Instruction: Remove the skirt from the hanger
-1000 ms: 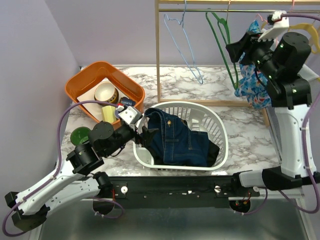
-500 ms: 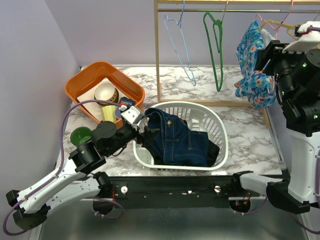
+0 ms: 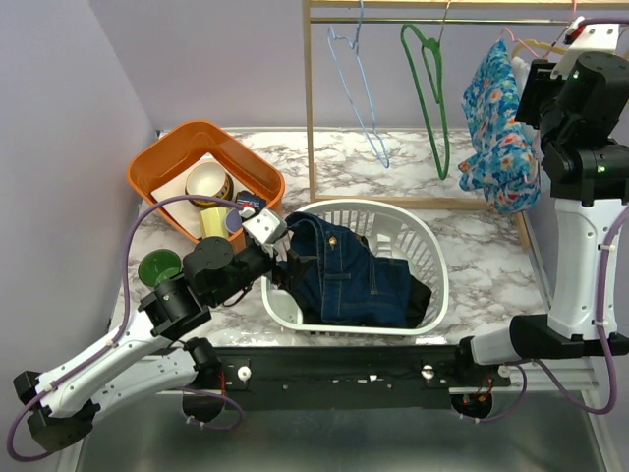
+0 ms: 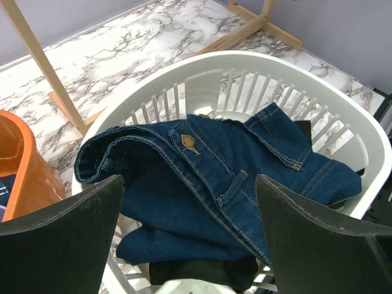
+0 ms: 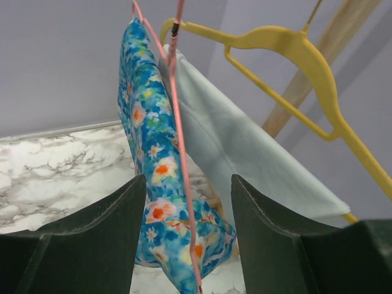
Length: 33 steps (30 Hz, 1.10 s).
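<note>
My right gripper should lower along the pink hanger's thin bar next, keeping the bar between its open fingers to close.
The blue floral skirt (image 3: 496,128) hangs on a pink wire hanger (image 3: 519,41) at the right end of the wooden rack. My right gripper (image 3: 537,90) is raised beside it, just to its right, and is open. In the right wrist view the skirt (image 5: 150,122) and the pink hanger wire (image 5: 182,153) run down between the open fingers of my right gripper (image 5: 188,179), with no visible grip. My left gripper (image 3: 285,261) is open and empty, low over the white laundry basket (image 3: 434,258). It also shows in the left wrist view (image 4: 188,180).
Folded denim (image 4: 202,177) lies in the basket (image 4: 343,116). A yellow hanger (image 5: 294,49) carrying a white garment (image 5: 245,159) hangs right behind the skirt. A green hanger (image 3: 432,98) and a blue hanger (image 3: 359,88) hang further left. An orange bin (image 3: 162,162) stands at the far left.
My right arm swung from near the green hanger to the right side of the skirt. The green hanger was pushed and swings back. The left arm barely moved.
</note>
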Tool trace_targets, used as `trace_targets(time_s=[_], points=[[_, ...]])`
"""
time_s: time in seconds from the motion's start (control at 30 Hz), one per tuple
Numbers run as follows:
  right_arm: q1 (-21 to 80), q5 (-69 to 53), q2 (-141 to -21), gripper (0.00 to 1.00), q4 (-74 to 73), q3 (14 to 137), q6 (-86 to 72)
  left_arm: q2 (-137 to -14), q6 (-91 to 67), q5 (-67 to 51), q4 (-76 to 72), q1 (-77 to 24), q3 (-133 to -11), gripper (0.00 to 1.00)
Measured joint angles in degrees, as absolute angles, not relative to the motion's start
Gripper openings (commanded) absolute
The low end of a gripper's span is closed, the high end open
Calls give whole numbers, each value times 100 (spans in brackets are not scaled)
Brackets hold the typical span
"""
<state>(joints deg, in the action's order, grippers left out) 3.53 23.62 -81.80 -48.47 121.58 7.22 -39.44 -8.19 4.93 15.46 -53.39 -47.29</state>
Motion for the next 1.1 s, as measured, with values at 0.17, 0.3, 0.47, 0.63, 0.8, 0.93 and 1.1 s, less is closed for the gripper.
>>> trace_targets(time_s=[0.17,0.3,0.47,0.63,0.8,0.93,1.1], points=[[-95,1925,-8208,63,-5142,12333,543,-3948,-823,462,1542,-5339,-4729,99],[-189,1837,-8219,62,-5221,12217,491,-3946,-832,423,1509,-5339,-4709,99],[-305,1643,-8283,59,-5231,11909,454,-3951,-854,360,1500,-5339,-4707,99],[-464,1413,-8385,51,-5221,11692,401,-3951,-862,327,1481,-5339,-4707,99],[-495,1232,-8383,27,-5214,11424,375,-3951,-862,311,1463,-5339,-4707,99],[-499,1140,-8379,1,-5183,11404,379,-3951,-862,296,1463,-5339,-4705,99],[-502,1031,-8318,1,-5103,11406,528,-3955,-862,290,1463,-5339,-4705,99]])
